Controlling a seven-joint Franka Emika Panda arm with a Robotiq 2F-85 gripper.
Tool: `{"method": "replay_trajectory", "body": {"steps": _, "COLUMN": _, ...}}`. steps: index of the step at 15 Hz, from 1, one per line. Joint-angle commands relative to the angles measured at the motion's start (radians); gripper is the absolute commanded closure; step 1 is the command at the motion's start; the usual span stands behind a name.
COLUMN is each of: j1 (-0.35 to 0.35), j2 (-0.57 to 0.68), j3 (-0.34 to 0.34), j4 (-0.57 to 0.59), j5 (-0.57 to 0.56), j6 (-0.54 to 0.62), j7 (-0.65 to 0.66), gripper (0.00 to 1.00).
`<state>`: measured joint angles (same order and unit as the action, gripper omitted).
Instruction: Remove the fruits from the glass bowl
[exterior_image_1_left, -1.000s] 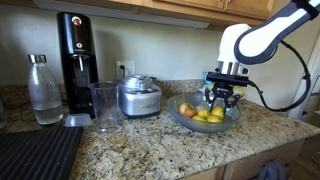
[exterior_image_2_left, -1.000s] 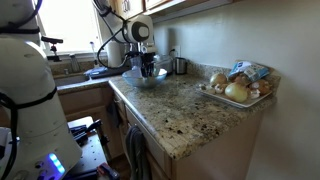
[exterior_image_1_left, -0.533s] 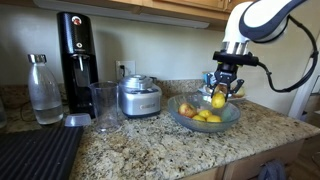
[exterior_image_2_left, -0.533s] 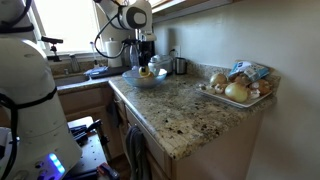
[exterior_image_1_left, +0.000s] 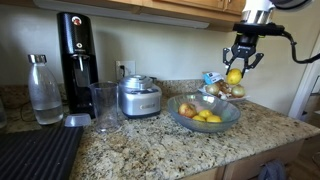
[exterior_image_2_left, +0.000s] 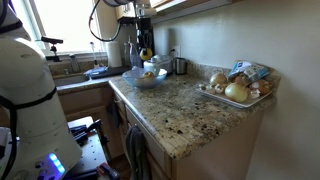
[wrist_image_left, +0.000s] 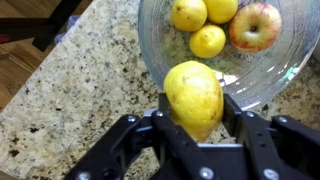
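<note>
The gripper lowers past the bowl's rim toward the bare granite between bowl and tray (exterior_image_2_left: 172, 98) next and releases the yellow lemon there, because that spot is clear.
My gripper (wrist_image_left: 195, 112) is shut on a yellow lemon (wrist_image_left: 193, 96) and holds it well above the counter, over the near rim of the glass bowl (wrist_image_left: 262, 82). In both exterior views the lemon (exterior_image_1_left: 234, 77) (exterior_image_2_left: 145, 55) hangs high above the bowl (exterior_image_1_left: 184, 122) (exterior_image_2_left: 131, 80). In the bowl lie three more yellow lemons (wrist_image_left: 208, 41) and a reddish apple (wrist_image_left: 254, 26); the fruits also show in an exterior view (exterior_image_1_left: 205, 114).
A tray of onion-like bulbs (exterior_image_2_left: 235, 92) sits on the granite counter (exterior_image_2_left: 180, 110). A steel appliance (exterior_image_1_left: 138, 97), a tall glass cup (exterior_image_1_left: 103, 106), a clear bottle (exterior_image_1_left: 43, 90) and a black soda machine (exterior_image_1_left: 75, 55) stand along the back.
The gripper closed on a lemon in the bowl and has lifted it up and away from the bowl.
</note>
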<state>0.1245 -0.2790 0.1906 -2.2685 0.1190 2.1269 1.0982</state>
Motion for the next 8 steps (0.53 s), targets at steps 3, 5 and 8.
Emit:
{"method": "replay_trajectory", "body": {"steps": 3, "j1": -0.089, "j2": -0.068, "j3": -0.039, "j4": -0.077, "j5": -0.057, "j6": -0.016, "j7": 0.021, "gripper": 0.72}}
{"method": "replay_trajectory", "body": {"steps": 5, "j1": -0.12, "j2": -0.047, "j3": -0.051, "j4": -0.112, "j5": -0.07, "j6": 0.023, "j7": 0.037, "gripper": 0.72}}
{"method": "replay_trajectory", "body": {"steps": 8, "j1": -0.153, "j2": -0.005, "j3": -0.062, "j4": -0.169, "j5": -0.077, "j6": 0.106, "j7": 0.055, "gripper": 0.72}}
